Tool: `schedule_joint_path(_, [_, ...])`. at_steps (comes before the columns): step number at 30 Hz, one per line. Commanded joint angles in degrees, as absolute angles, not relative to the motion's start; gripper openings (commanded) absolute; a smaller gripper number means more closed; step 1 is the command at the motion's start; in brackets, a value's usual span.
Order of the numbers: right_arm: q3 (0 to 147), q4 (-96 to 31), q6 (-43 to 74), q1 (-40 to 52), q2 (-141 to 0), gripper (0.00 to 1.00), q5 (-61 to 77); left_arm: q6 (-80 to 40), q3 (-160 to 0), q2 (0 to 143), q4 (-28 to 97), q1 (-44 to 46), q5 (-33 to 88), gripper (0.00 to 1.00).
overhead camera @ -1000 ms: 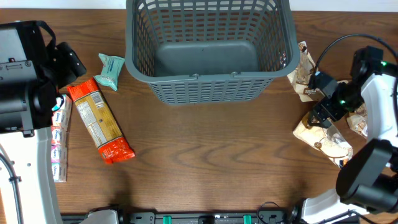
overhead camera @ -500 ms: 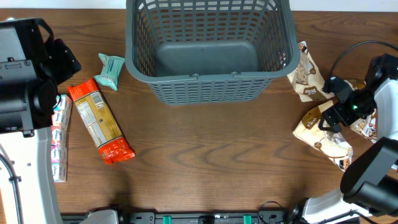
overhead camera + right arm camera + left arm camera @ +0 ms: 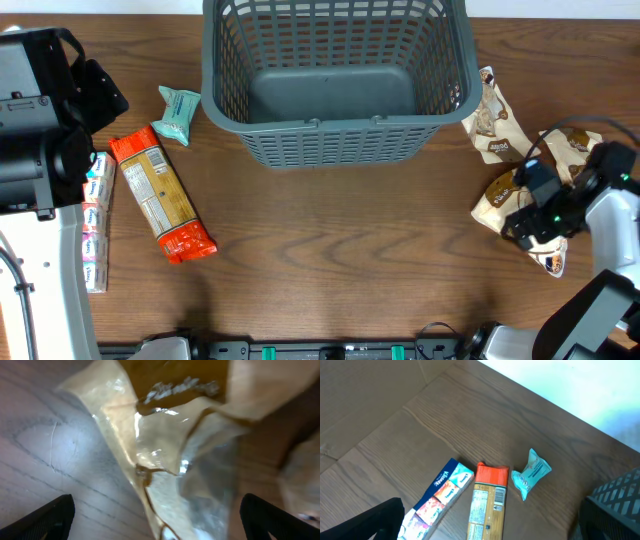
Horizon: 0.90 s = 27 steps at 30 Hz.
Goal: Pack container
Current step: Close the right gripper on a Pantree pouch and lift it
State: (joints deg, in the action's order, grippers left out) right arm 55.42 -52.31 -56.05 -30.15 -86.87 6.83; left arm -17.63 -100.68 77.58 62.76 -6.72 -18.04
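Note:
My right gripper will next lower its open fingers around the bag's crumpled middle (image 3: 514, 208) (image 3: 167, 470) and close, because the tan snack bag is below, between the spread fingers.
The container (image 3: 335, 125), a large dark grey slotted basket, stands at the back centre with nothing visible inside. My right gripper (image 3: 533, 222) is open and low over a crumpled tan snack bag (image 3: 503, 203). In the right wrist view the bag (image 3: 170, 455) lies between the spread fingertips (image 3: 157, 522). My left gripper (image 3: 108, 98) is open and holds nothing, above the left packs. Its wrist view (image 3: 480, 527) shows an orange-red pack (image 3: 487, 505), a teal pouch (image 3: 531, 476) and a tissue strip pack (image 3: 440, 497).
On the left lie the orange-red pack (image 3: 162, 192), the teal pouch (image 3: 178, 113) and the tissue strip pack (image 3: 95, 225). Two more tan snack bags (image 3: 493, 118) (image 3: 575, 150) lie right of the basket. The basket's corner shows in the left wrist view (image 3: 617, 505).
My right gripper has moved toward the table's front, from beside the upper tan bags down over the lower tan bag. The left arm and the packs have not moved.

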Motion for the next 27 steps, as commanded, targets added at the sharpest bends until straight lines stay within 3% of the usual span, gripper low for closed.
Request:
schedule_joint_path(1, [54.2,-50.8,-54.8,-30.3,-85.4,0.93,7.1,-16.1,-100.8,77.5,63.1,-7.0,-19.0,1.00])
schedule_joint_path(27, [51.5,-42.2,-54.2,-32.4,-92.6,0.91,7.0,-16.2,-100.8,77.5,64.0,-7.0,-19.0,1.00])
